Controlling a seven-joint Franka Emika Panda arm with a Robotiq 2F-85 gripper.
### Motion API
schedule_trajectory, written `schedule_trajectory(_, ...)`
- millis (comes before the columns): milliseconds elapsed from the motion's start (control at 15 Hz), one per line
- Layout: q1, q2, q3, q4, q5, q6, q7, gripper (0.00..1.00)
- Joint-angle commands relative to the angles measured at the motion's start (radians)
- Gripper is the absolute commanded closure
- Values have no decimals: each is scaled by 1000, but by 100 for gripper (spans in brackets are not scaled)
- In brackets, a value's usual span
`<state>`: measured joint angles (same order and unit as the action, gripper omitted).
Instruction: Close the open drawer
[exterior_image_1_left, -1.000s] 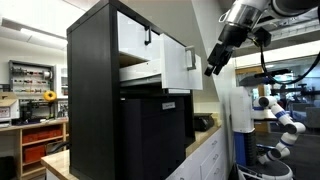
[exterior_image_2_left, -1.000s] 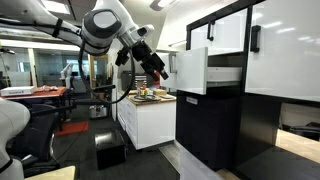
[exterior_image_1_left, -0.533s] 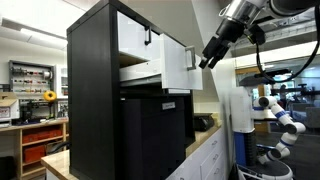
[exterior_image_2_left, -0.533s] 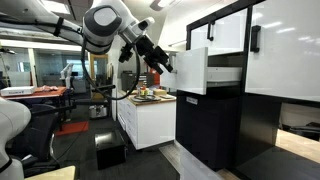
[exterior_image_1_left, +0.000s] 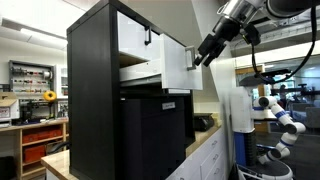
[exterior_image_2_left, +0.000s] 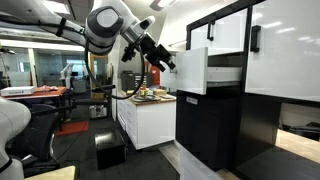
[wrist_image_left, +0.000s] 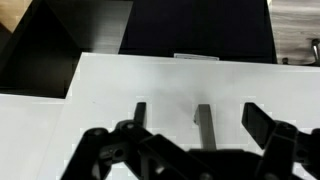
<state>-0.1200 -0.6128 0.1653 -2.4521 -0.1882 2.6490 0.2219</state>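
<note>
The robot's gripper needs to move toward the drawer front next, and then take hold of the small grey handle (exterior_image_1_left: 189, 57) (wrist_image_left: 203, 115).
The open drawer (exterior_image_1_left: 176, 66) sticks out of the tall black cabinet (exterior_image_1_left: 95, 90). Its flat white front carries a small grey handle (exterior_image_1_left: 189, 57). It also shows in an exterior view (exterior_image_2_left: 193, 70), pulled out toward the room. My gripper (exterior_image_1_left: 203, 55) hangs close in front of the drawer front, and I cannot tell whether it touches; it also shows in an exterior view (exterior_image_2_left: 165, 63). In the wrist view the white front (wrist_image_left: 110, 95) fills the lower two thirds of the frame. The handle (wrist_image_left: 203, 115) stands between my gripper's (wrist_image_left: 200, 125) spread fingers. The gripper is open and empty.
A second white drawer front (exterior_image_1_left: 134, 33) with a black handle sits shut above the open one. A large black panel (wrist_image_left: 195, 25) with a small white label lies below. A white counter unit (exterior_image_2_left: 145, 120) with items on top stands behind the arm.
The gripper has moved up and in toward the open drawer's front panel. The drawer has not moved.
</note>
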Motion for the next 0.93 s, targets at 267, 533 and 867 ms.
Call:
schedule_trajectory(267, 8, 59, -5, 29, 27, 51, 9, 52)
schedule_trajectory(533, 14, 70, -9, 31, 38, 57, 5, 78)
schedule_trajectory(867, 17, 71, 2, 30, 31, 64, 5, 100)
